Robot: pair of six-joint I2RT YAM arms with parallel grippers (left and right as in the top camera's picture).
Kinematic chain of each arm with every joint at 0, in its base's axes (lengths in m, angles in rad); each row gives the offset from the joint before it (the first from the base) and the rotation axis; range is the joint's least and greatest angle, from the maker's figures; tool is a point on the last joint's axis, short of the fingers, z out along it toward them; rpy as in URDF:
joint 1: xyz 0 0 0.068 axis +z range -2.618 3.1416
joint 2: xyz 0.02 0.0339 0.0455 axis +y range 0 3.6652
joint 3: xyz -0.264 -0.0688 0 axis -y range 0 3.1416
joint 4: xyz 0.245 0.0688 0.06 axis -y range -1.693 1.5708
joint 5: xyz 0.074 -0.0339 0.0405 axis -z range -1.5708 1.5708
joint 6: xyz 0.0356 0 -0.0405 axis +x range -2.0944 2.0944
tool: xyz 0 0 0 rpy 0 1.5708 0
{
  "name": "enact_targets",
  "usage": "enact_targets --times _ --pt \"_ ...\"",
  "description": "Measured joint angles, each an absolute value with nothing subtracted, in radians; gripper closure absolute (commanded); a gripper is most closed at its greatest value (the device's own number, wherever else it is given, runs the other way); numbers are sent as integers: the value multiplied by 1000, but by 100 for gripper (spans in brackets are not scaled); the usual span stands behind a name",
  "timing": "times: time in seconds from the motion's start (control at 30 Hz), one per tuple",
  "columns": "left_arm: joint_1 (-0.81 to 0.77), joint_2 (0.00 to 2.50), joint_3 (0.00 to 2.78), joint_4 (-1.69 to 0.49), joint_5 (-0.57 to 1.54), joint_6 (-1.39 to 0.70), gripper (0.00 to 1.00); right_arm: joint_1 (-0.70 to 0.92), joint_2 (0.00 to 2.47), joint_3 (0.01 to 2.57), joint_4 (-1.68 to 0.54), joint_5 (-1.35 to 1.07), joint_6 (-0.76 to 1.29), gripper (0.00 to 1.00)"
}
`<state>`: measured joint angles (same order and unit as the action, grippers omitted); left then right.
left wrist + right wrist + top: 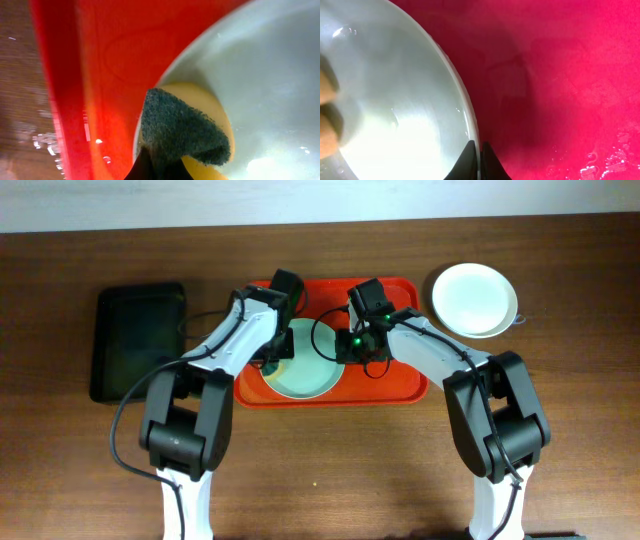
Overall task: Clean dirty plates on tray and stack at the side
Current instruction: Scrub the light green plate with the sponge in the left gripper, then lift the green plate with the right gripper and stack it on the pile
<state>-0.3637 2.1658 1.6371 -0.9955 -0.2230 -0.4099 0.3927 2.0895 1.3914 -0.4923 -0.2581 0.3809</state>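
Observation:
My right gripper will next lift the held plate over the cream-white plate (473, 298) already beside the tray, to the gripper's right in the overhead view. Then it will lower the held plate and let it go.
A pale mint-green plate (308, 370) lies on the red-orange tray (400, 385). My left gripper (274, 356) is shut on a yellow sponge with a dark green scouring face (180, 130) and presses it on the plate's left inner rim (270, 75). My right gripper (346, 348) is shut on the plate's right rim (470, 120), its fingertips (479, 160) pinching the edge over the tray (560, 75). The sponge shows at the left edge of the right wrist view (327, 112). A cream-white plate (473, 298) sits on the table right of the tray, seemingly on top of another plate.
A smaller black tray (138, 340) lies on the wooden table (330, 470) left of the red tray. The arms reach in over the tray's left and right sides. The tray's surface shows wet droplets (605, 155).

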Motion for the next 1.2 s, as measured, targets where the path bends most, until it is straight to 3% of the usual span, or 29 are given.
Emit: enact_targets --times 0.13,0.23,0.3,0.37,0.47,0.67,0.87,0.97,1.1,1.2 --pt "-257 2074 1662 -974 -270 -455 100 391 2088 1422 -571 -244 325 96" --pt "-44 2033 1681 -963 -217 -472 100 397 2059 1501 -694 -115 276 96" --pt "146 2033 1680 -966 -74 -473 100 430 2046 1604 -784 66 240 96" --pt "233 2033 1673 -965 -43 -473 100 471 2043 1663 -829 200 229 96" --pt "297 2033 1594 -937 -21 -473 100 570 2041 1776 -886 484 182 96" --pt "295 2033 1522 -874 -6 -472 100 793 2039 1845 -759 1087 -220 96" --pt "295 2033 1522 -874 -4 -473 100 883 2037 1847 -567 1406 -633 96" --pt "295 2033 1522 -874 -3 -472 100 898 2037 1848 -536 1444 -719 96" --pt "295 2033 1522 -878 -3 -473 100 828 2032 1847 -822 923 -579 96" --pt "295 2033 1521 -880 0 -472 100 677 2025 1847 -734 870 -430 96"
